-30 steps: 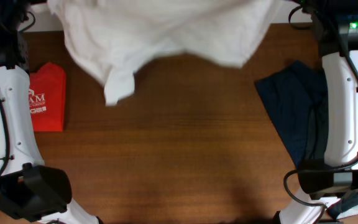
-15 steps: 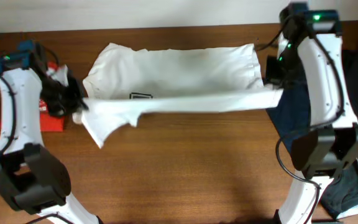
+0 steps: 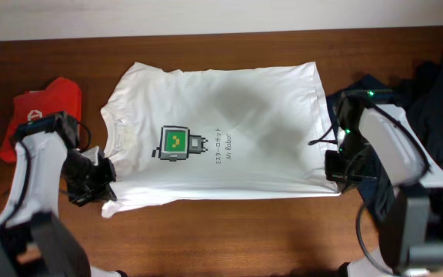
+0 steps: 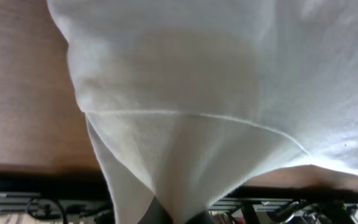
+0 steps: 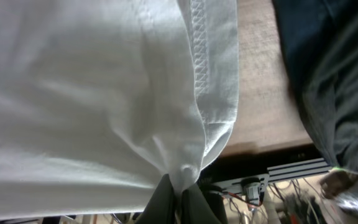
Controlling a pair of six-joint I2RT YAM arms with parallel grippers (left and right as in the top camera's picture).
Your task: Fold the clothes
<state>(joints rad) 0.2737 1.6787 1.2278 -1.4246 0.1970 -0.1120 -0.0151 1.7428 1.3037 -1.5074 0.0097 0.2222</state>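
Note:
My left gripper holds the sleeve corner and will next carry it outward over the collar and let it go, because the shirt is still spread open.
A white T-shirt (image 3: pixel 229 131) with a small green square print (image 3: pixel 174 141) lies spread flat, print up, on the table. My left gripper (image 3: pixel 101 183) is shut on the shirt's near left sleeve corner; in the left wrist view the white fabric (image 4: pixel 185 143) runs into the jaws (image 4: pixel 176 218). My right gripper (image 3: pixel 337 171) is shut on the near right hem corner; the right wrist view shows the stitched hem (image 5: pixel 201 62) pinched between the fingers (image 5: pixel 178 202).
A red garment with white print (image 3: pixel 41 115) lies at the left beyond my left arm. Navy and dark clothes (image 3: pixel 406 100) are piled at the right, also in the right wrist view (image 5: pixel 328 74). Bare wood table (image 3: pixel 229 238) lies in front.
The shirt was first held high near the camera, then stretched between both grippers, and now lies spread flat on the table. Both grippers have come down and toward the near edge, still holding it.

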